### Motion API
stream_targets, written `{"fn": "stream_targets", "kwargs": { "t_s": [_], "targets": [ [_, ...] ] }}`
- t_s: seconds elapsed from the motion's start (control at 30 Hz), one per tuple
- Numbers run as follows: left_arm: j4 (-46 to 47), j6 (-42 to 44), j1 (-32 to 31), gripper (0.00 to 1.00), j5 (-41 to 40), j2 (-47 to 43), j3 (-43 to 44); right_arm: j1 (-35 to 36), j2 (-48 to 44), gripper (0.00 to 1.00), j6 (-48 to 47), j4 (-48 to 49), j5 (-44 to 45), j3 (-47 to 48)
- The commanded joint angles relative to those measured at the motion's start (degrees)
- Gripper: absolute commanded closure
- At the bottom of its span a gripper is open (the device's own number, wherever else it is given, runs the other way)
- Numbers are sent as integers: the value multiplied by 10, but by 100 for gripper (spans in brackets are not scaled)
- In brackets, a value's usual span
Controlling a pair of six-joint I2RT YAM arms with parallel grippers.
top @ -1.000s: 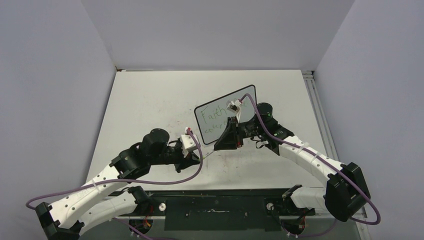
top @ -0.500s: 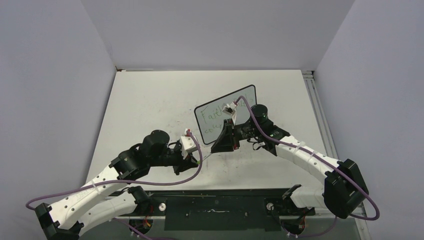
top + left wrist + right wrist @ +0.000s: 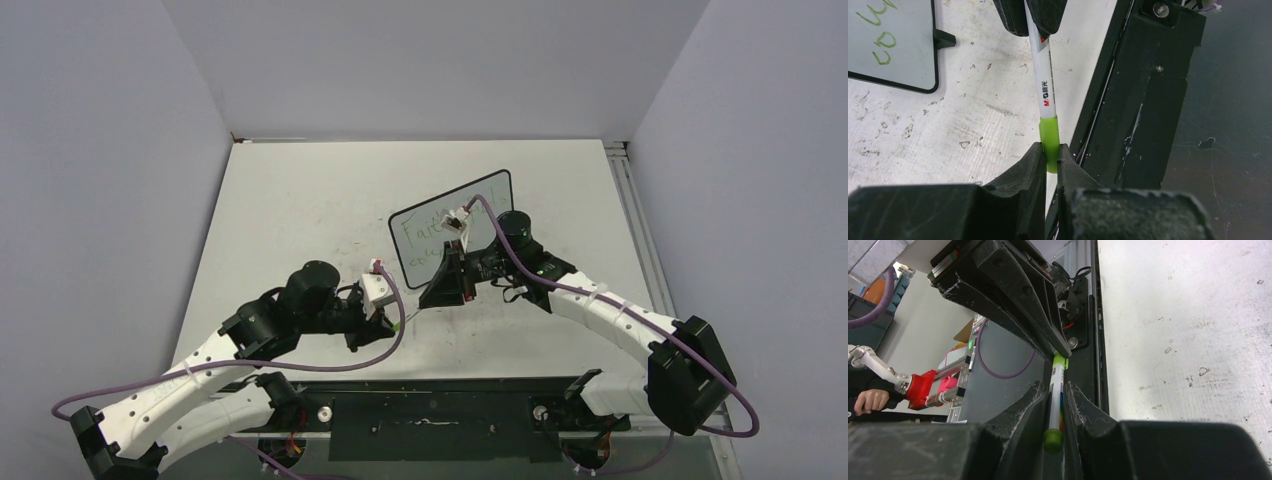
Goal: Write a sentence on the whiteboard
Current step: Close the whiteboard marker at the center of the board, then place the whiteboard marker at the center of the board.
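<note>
The robot's right gripper will next move away from the left gripper and turn down to the tabletop by the whiteboard's near edge, because the green cap (image 3: 1049, 142) is on the marker.
The whiteboard (image 3: 497, 193) stands tilted at the table's middle, its lower edge hidden behind my right wrist. Green words of the sentence (image 3: 424, 229) show on it, partly covered. In the left wrist view its corner (image 3: 908, 60) carries green letters (image 3: 884, 46). A white marker (image 3: 1045, 85) with a green cap (image 3: 1049, 142) spans between both grippers. My left gripper (image 3: 1049, 156) is shut on the cap. My right gripper (image 3: 1055, 388) is shut on the marker's barrel (image 3: 1056, 385), just in front of the board. In the top view the grippers (image 3: 398, 317) (image 3: 431, 298) face each other tip to tip, a short gap apart.
The white tabletop (image 3: 300, 210) is scuffed with grey marks. A black rail (image 3: 1143, 100) runs along its near edge, close under the marker. Purple cables (image 3: 330, 365) loop from both wrists. Grey walls enclose three sides.
My right wrist has shifted slightly left, covering more of the writing. The marker stays held between both grippers, and the left arm has barely moved.
</note>
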Motion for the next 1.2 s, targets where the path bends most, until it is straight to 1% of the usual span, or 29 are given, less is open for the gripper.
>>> {"fn": "stream_targets", "kwargs": {
  "t_s": [0.0, 0.37, 0.53, 0.57, 0.67, 0.73, 0.8, 0.87, 0.93, 1.0, 1.03, 1.17],
  "targets": [
    [191, 5, 9, 100, -5, -5, 17, 55, 14, 95, 8, 2, -62, -4],
    [194, 5, 11, 100, -2, 1, 18, 66, 18, 95, -6, -19, -62, 1],
    [185, 3, 14, 100, -12, 1, 20, 64, 12, 95, -17, -34, -32, 10],
    [183, 2, 15, 97, -22, 0, 21, 61, 10, 95, -22, -43, -19, 14],
    [177, -4, 20, 73, -46, -5, 22, 40, 0, 95, -44, -86, 40, 23],
    [175, -11, 29, 55, -51, -10, 22, 9, -4, 95, -53, -103, 77, 18],
    [176, -16, 40, 42, -51, -14, 20, -33, -7, 95, -47, -106, 108, 3],
    [177, -22, 55, 35, -51, -14, 21, -69, -7, 95, -45, -113, 143, -8],
    [176, -28, 73, 33, -52, -9, 24, -86, -13, 95, -54, -116, 187, -20],
    [172, -49, 101, 32, -62, 2, 30, -88, -22, 94, -63, -116, 245, -32],
    [171, -59, 118, 30, -72, 9, 34, -88, -26, 94, -63, -116, 265, -38],
    [164, -106, 193, 23, -118, 36, 44, -90, -19, 94, -72, -116, 316, -65]
  ]
}}
